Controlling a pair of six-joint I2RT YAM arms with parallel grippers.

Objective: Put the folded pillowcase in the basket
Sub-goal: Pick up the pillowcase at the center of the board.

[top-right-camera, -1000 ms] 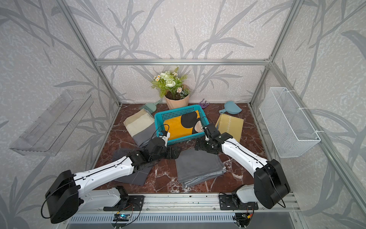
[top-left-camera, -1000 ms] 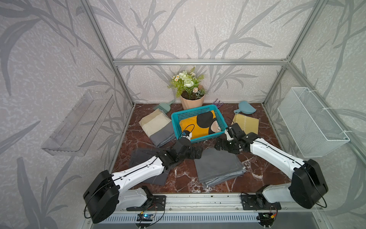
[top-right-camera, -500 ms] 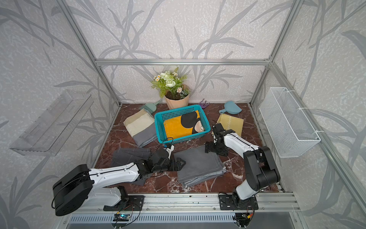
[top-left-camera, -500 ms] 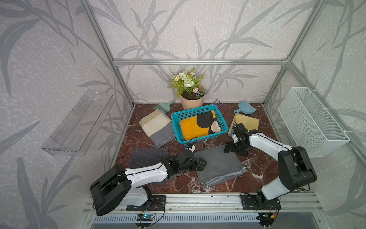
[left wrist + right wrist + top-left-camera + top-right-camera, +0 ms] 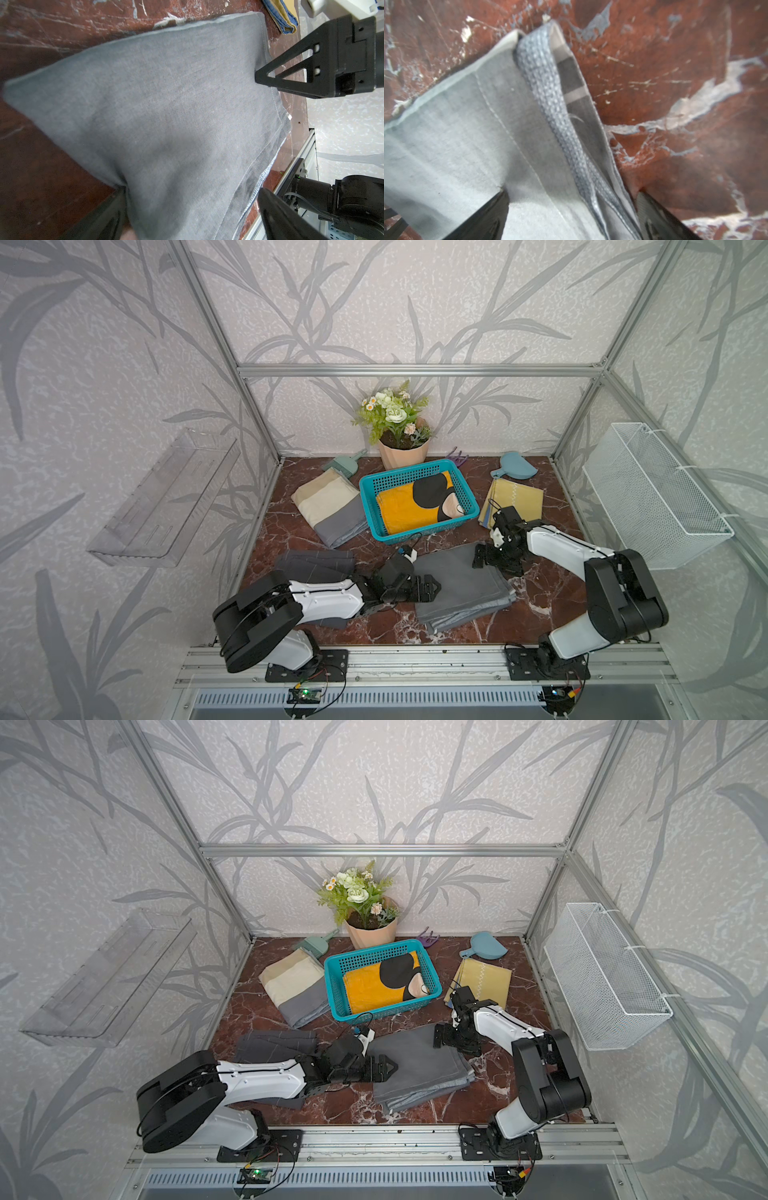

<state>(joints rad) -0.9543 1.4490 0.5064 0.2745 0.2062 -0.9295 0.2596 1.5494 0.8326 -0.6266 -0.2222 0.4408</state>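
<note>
I will move my right gripper slightly back along the layered hem [image 5: 500, 577] [image 5: 600, 212] and close it there, since its open fingers are already on both sides of the stacked edges.
A grey folded pillowcase [image 5: 461, 589] [image 5: 419, 1069] lies on the marble floor in front of the teal basket [image 5: 365, 497] [image 5: 332, 986], which holds a folded yellow and black cloth. My left gripper [image 5: 434, 587] [image 5: 392, 1067] is low at the pillowcase's left edge. In the left wrist view the left gripper [image 5: 192, 189] is open, with the grey pillowcase [image 5: 166, 104] running between its fingers. My right gripper [image 5: 484, 562] [image 5: 442, 1038] is at the far right corner. In the right wrist view the right gripper [image 5: 573, 193] is open astride the layered hem of the pillowcase [image 5: 467, 135].
Left of the basket lies a beige and grey folded cloth [image 5: 328, 506], with a dark grey one [image 5: 316, 564] nearer the front. A yellow cloth [image 5: 515, 502] lies to the right. A flower pot [image 5: 401, 448] stands at the back. A white wire basket [image 5: 652, 497] and a clear shelf [image 5: 166, 497] hang on the side walls.
Both arms have drawn back from the basket and dropped to the grey pillowcase, the left gripper to its left edge and the right gripper to its far right corner. Both stay open.
</note>
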